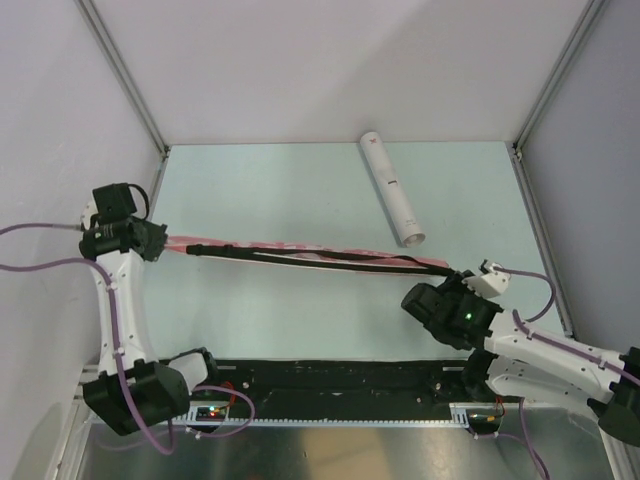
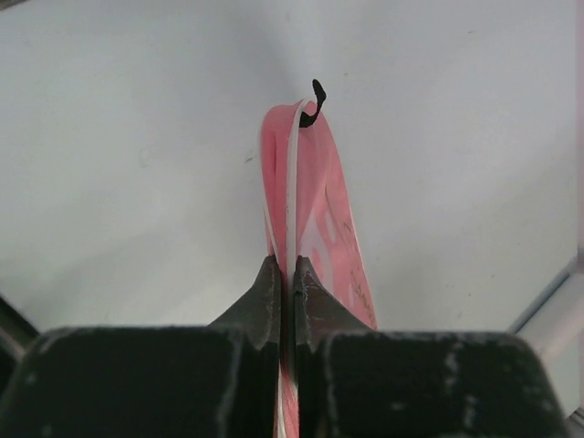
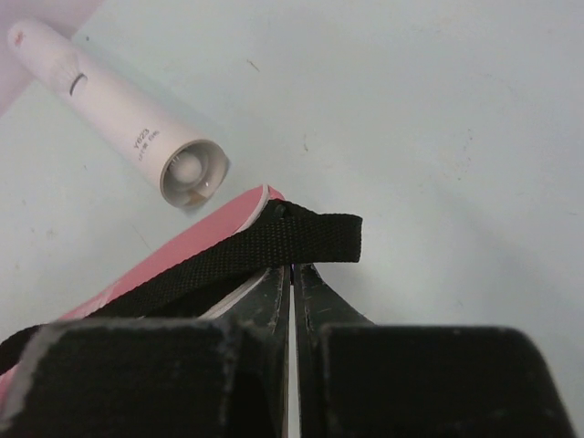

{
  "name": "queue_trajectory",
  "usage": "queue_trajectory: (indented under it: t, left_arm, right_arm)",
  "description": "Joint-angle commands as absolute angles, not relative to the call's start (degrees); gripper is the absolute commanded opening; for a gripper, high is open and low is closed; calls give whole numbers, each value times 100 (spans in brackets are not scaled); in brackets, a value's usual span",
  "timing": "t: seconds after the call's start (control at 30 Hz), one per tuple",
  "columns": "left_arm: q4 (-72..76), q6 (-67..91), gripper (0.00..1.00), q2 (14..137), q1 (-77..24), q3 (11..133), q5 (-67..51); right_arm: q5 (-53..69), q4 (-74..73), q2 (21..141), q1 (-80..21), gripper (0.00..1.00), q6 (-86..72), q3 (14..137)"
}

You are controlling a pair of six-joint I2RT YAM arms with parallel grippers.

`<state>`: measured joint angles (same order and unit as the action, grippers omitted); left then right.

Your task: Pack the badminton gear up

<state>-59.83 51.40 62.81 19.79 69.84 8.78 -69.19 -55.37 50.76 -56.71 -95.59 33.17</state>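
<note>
The bag still hangs edge-on, so my left gripper should lower the bag's pinched end and move it outward toward the table.
The pink bag (image 1: 222, 246) hangs stretched edge-on above the table between both arms, its black strap (image 1: 330, 258) running along it. My left gripper (image 1: 165, 243) is shut on the bag's left end; in the left wrist view the jaws (image 2: 286, 265) pinch the white-piped pink edge (image 2: 319, 182). My right gripper (image 1: 462, 276) is shut on the bag's right end, where the strap's (image 3: 274, 239) loop lies across the fingertips (image 3: 291, 267) and the pink bag (image 3: 182, 246) trails left. The white tube (image 1: 392, 187) lies on the table behind, its open mouth (image 3: 192, 173) showing something pale inside.
Grey enclosure walls with metal corner posts (image 1: 125, 75) close in the back and sides. A black rail (image 1: 340, 378) runs along the near edge between the arm bases. The pale green tabletop (image 1: 270, 190) lies bare under and behind the bag.
</note>
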Motion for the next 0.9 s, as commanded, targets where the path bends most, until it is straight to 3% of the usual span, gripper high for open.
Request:
queue_trajectory:
  t: [0.0, 0.13, 0.27, 0.4, 0.47, 0.6, 0.8, 0.87]
  left_arm:
    - [-4254, 4330, 0, 6486, 2184, 6992, 1289]
    - [-3712, 4014, 0, 6725, 2188, 6983, 885]
    - [-2818, 3915, 0, 6986, 2184, 6776, -374]
    - [-2343, 3903, 0, 7312, 2188, 6597, -937]
    - [-2308, 3832, 3, 7477, 2188, 6580, -1010]
    - [-2303, 3669, 30, 7669, 2188, 6556, -1120]
    - [-2340, 3495, 91, 7519, 2188, 6454, -926]
    - [-2396, 3409, 98, 7401, 2164, 6430, -785]
  right_arm:
    - [-6885, -4952, 4639, -5127, 0, -7210, 3199]
    - [-5586, -3784, 4123, -4189, 0, -5537, 2949]
    - [-3874, -2652, 3658, -3701, 0, -4286, 2662]
    - [-2987, -2674, 3384, -3676, 1, -4256, 2636]
    - [-2744, -2747, 3206, -3674, 9, -4329, 2645]
    - [-2363, -2894, 2968, -3655, 30, -4375, 2823]
    - [-1744, -3010, 3057, -3641, 65, -4227, 3264]
    - [-1594, -3128, 3205, -3650, 80, -4049, 3448]
